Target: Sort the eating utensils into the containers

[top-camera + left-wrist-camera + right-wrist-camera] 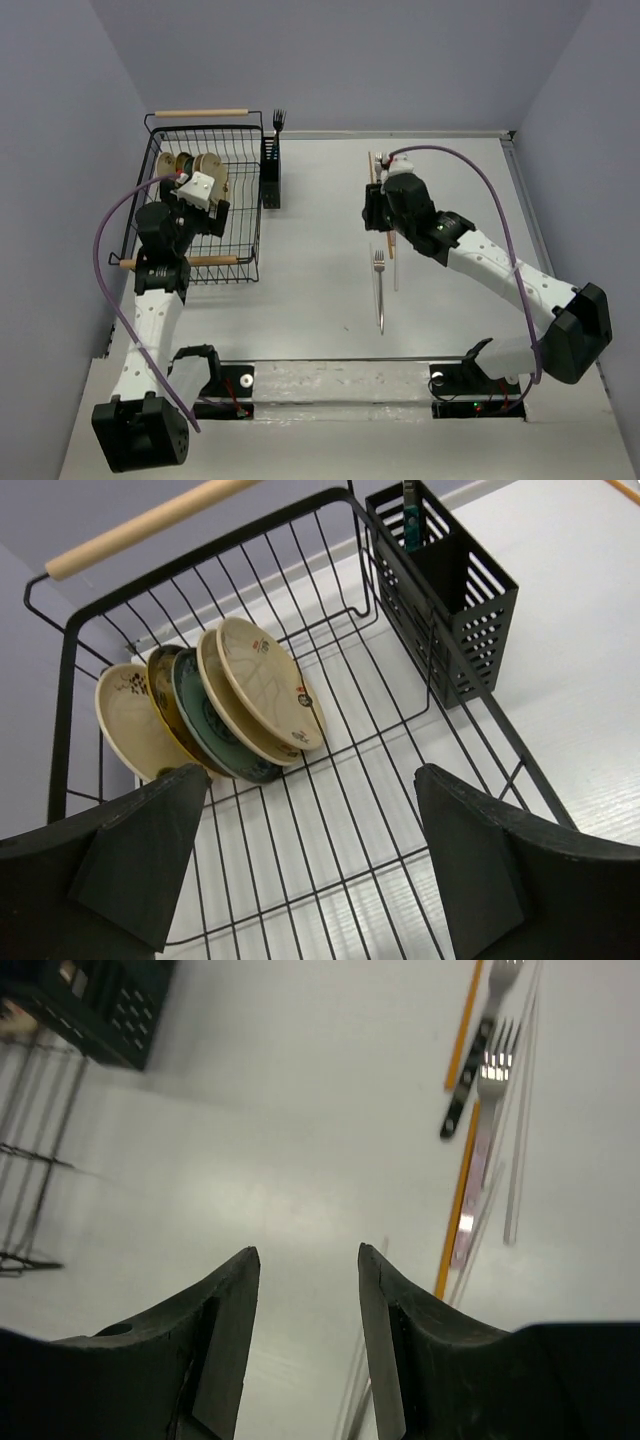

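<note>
The silver fork nearest the base lies apart from the other forks, so my right gripper needs to move back and down onto that fork's neck, behind its teeth.
A silver fork lies on the white table, with thin chopsticks beside it and more utensils partly hidden under my right arm. The right wrist view shows a silver fork, a dark-handled fork and orange chopsticks to the right of my open, empty right gripper, which hovers over bare table. One black slotted caddy stands by the rack and holds a fork; its teal handle shows in the caddy. My left gripper is open and empty above the rack floor. A second caddy is out of view.
The big black wire dish rack with wooden handles holds several upright tan and green plates at its far left. The rack's wires and the caddy show at the left of the right wrist view. Walls close in the table.
</note>
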Controlling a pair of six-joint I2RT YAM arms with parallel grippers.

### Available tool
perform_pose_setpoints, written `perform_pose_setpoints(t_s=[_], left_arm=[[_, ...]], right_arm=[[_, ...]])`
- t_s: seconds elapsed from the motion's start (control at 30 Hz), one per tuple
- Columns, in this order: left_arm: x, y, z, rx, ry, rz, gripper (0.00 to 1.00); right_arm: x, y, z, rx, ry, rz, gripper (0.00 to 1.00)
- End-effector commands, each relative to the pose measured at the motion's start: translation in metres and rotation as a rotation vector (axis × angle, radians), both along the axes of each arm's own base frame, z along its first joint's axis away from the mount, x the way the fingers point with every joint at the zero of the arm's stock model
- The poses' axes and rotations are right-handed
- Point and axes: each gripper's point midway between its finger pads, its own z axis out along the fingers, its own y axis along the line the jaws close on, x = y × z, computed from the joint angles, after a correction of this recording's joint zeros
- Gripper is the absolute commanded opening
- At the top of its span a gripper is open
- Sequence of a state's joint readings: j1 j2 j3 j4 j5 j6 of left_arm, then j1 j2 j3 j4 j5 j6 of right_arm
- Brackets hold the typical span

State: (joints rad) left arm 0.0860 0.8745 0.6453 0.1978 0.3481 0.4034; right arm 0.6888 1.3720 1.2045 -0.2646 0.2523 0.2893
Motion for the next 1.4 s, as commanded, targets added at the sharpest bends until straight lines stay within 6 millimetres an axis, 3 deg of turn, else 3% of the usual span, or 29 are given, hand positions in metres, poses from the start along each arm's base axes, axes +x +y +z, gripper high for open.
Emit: perform_pose_setpoints(t_s=[0.0, 0.17, 0.27, 0.47, 0.67, 0.8, 0.97, 1.37], left_arm=[[-0.005, -0.015, 0.056, 0.031, -0.038, -0.095, 0.99], [-0.035, -0.044, 0.092, 0.034, 0.036, -0.275, 0.98], [-0.048, -0.056, 0.092, 0.032, 0.073, -0.344, 0.97], [-0.061, -0.068, 0.056, 0.039, 0.177, -0.380, 0.95], [-0.071, -0.067, 0.038, 0.048, 0.194, -0.376, 0.95], [-0.081, -0.071, 0.044, 0.069, 0.145, -0.385, 0.96], [-0.087, -0.071, 0.045, 0.082, 0.113, -0.387, 0.98], [-0.087, -0.072, 0.045, 0.078, 0.104, -0.391, 0.99]], right_arm=[[-0.067, -0.045, -0.106, -0.112, 0.373, -0.112, 0.49], [-0.093, -0.059, -0.137, -0.107, 0.468, -0.149, 0.48], [-0.101, -0.061, -0.154, -0.115, 0.514, -0.163, 0.46], [-0.104, -0.058, -0.179, -0.130, 0.556, -0.147, 0.42], [-0.105, -0.046, -0.194, -0.117, 0.583, -0.091, 0.40], [-0.106, -0.044, -0.212, -0.141, 0.619, -0.087, 0.37], [-0.102, -0.048, -0.219, -0.159, 0.622, -0.125, 0.32], [-0.109, -0.066, -0.252, -0.252, 0.683, -0.202, 0.24]])
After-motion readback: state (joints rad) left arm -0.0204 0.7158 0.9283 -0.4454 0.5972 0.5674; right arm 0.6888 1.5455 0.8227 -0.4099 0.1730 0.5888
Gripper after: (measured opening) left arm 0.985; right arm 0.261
